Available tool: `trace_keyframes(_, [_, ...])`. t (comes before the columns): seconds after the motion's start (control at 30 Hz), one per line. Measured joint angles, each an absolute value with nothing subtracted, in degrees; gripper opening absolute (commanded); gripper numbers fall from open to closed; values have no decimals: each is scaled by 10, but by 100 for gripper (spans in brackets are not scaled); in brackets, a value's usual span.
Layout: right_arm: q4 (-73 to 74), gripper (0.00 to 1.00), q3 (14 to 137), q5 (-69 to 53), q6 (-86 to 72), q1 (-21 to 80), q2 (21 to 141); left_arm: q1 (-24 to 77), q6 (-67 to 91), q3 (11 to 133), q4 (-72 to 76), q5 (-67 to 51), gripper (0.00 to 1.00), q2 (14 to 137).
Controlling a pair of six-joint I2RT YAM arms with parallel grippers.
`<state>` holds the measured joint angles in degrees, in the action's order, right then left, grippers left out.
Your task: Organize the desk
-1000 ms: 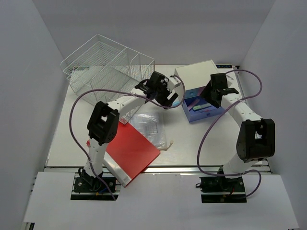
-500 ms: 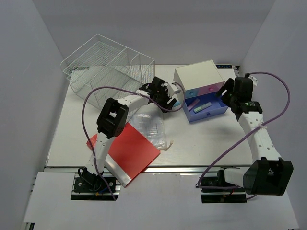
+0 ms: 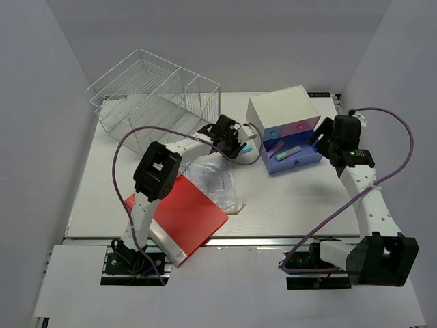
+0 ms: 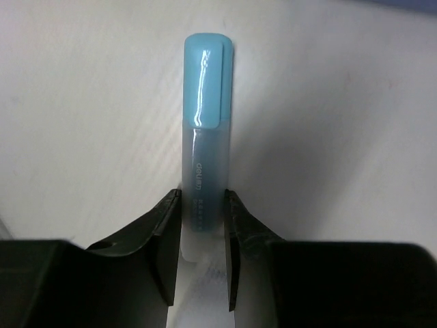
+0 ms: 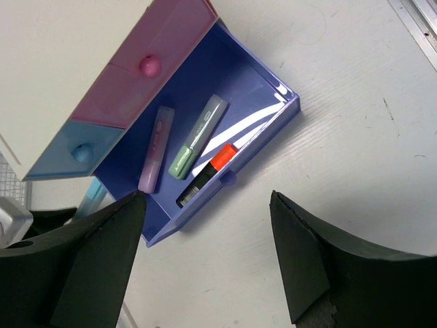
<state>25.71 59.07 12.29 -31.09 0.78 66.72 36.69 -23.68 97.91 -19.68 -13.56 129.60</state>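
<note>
I will carry the light blue highlighter with my left gripper up and toward the right in the top view, into the open purple drawer, where the other highlighters lie.
On the white desk lies a blue highlighter, just left of the drawer box. My left gripper is shut on its near end, a finger pressed to each side. From above, the left gripper sits low over the highlighter. The box's purple drawer is pulled out and holds a pink highlighter, a green one and an orange-capped one. My right gripper hangs open and empty above the drawer's front corner, right of the box.
A white wire basket stands at the back left. A red folder lies near the front left, with a clear plastic bag beside it. A metal rail runs along the desk's front edge.
My left gripper has dropped onto the blue highlighter and closed on it. My right arm has swung out from over the drawer to the right of the box.
</note>
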Motion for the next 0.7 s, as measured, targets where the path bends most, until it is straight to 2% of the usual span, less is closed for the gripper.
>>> trace_keyframes(0.17, [265, 79, 591, 128, -306, 8, 652, 380, -242, 872, -177, -96, 9, 1216])
trace_keyframes(0.37, [282, 80, 583, 140, -303, 8, 625, 404, -246, 778, -168, -126, 11, 1058])
trace_keyframes(0.53, [288, 80, 554, 147, -305, -6, 583, 424, -243, 802, -115, -164, 12, 1004])
trace_keyframes(0.7, [291, 80, 527, 152, -312, -9, 554, 447, -225, 920, -85, -188, 12, 1096])
